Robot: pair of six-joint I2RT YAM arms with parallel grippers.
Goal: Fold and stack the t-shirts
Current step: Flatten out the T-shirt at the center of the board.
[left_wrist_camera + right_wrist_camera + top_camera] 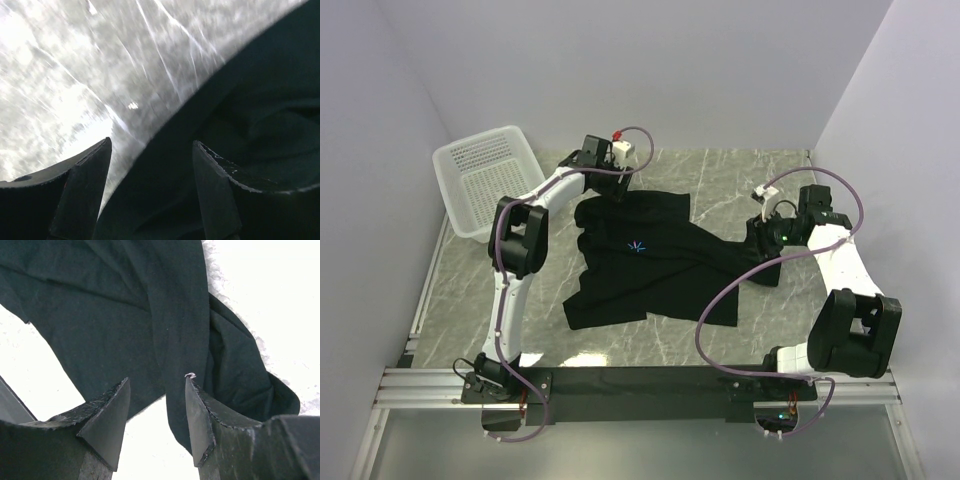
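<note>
My left gripper will come down onto the curved far edge (614,197) (148,157) of the black t-shirt and close, because that edge runs just beneath it, between its open fingers.
One black t-shirt (650,275) lies crumpled and spread on the marble table (740,175), its light-blue starburst print (637,247) facing up. My left gripper (617,188) hovers at the shirt's far left corner. In the left wrist view this gripper (151,146) is open, its fingers straddling the curved edge of the black fabric (240,115) without pinching it. My right gripper (758,238) is at the shirt's right side. In the right wrist view this gripper (157,381) is also open, above a bunched sleeve of the t-shirt (125,305), with nothing clamped.
A white plastic mesh basket (485,180) stands tilted at the back left, against the left wall. White walls close in the table on the left, back and right. Bare marble shows in front of the shirt and at the back right.
</note>
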